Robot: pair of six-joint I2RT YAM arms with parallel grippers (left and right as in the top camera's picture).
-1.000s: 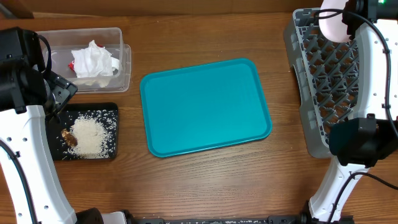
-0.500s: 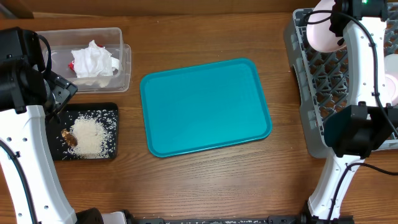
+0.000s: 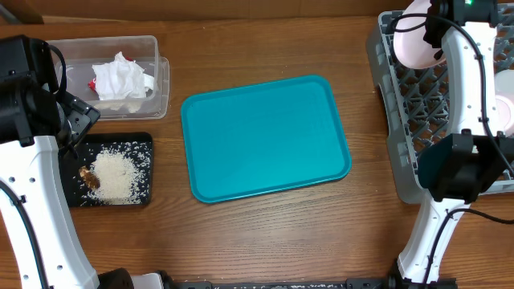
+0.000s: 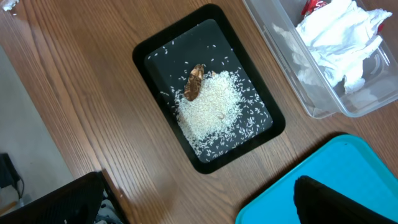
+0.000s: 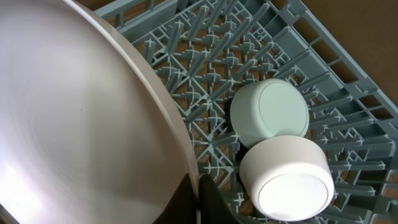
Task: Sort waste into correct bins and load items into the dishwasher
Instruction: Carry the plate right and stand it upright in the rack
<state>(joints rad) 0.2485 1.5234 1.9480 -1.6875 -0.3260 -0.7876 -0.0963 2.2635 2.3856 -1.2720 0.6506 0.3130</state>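
The robot's right gripper will lower the plate and shift it toward the rack's side by the teal tray next, because the plate hangs above the free pegs [image 3: 418,83] [image 5: 191,84].
My right gripper [image 5: 199,200] is shut on the rim of the flat white plate [image 5: 81,124], which it holds on edge over the grey dish rack [image 5: 280,37]. From overhead the plate [image 3: 412,46] sits at the rack's [image 3: 409,100] far left corner. Two upturned bowls, one white and one pale green, rest on the pegs beside it. My left gripper [image 4: 199,211] hangs open and empty near the black tray [image 4: 146,53], which holds rice [image 4: 208,109] and a brown scrap [image 4: 194,82]. The clear tub [image 3: 158,60] holds tissues [image 3: 120,79] and a red wrapper [image 4: 312,6].
A large teal tray [image 3: 265,136] lies bare in the middle of the wooden table, between the bins on the left and the rack on the right. My right arm's dark elbow [image 3: 458,168] hangs over the rack's near side.
The right arm has shifted the plate a little left and lower over the rack's far corner, then held almost still. The left arm has not moved.
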